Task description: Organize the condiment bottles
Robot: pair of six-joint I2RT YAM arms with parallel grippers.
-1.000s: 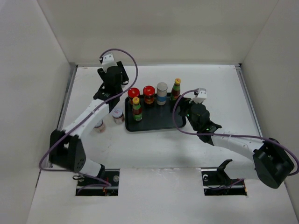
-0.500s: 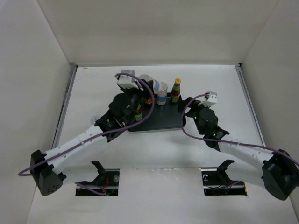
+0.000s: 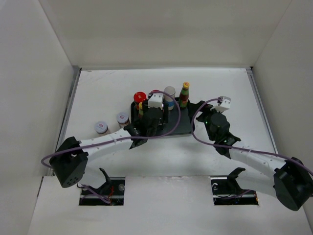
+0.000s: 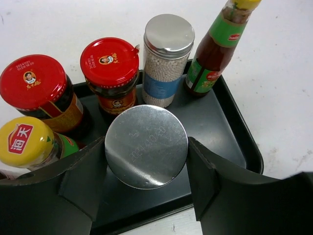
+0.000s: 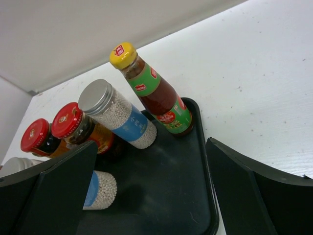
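Note:
My left gripper moves down slightly over the front of the black tray next, then opens.
My left gripper (image 3: pixel 152 116) is shut on a grey-capped shaker (image 4: pixel 146 146) of white beads, upright over the front of the black tray (image 4: pixel 222 129); its base (image 5: pixel 100 190) is still above the tray. Along the tray's back stand two red-lidded jars (image 4: pixel 33 81) (image 4: pixel 109 61), another grey-capped shaker (image 4: pixel 168 34) and a yellow-capped sauce bottle (image 4: pixel 215 49). A second yellow-capped bottle (image 4: pixel 24 142) stands front left. Two pink-lidded jars (image 3: pixel 101 127) (image 3: pixel 122 118) sit on the table left of the tray. My right gripper (image 3: pixel 196 117) is open and empty at the tray's right end.
The tray's right half (image 5: pixel 166 196) is bare in front of the sauce bottle (image 5: pixel 156 93). White walls enclose the table on three sides. Purple cables loop over both arms.
My left arm has swung from the back left of the table to the tray, carrying the shaker down over its front. My right gripper has drawn back a little to the right.

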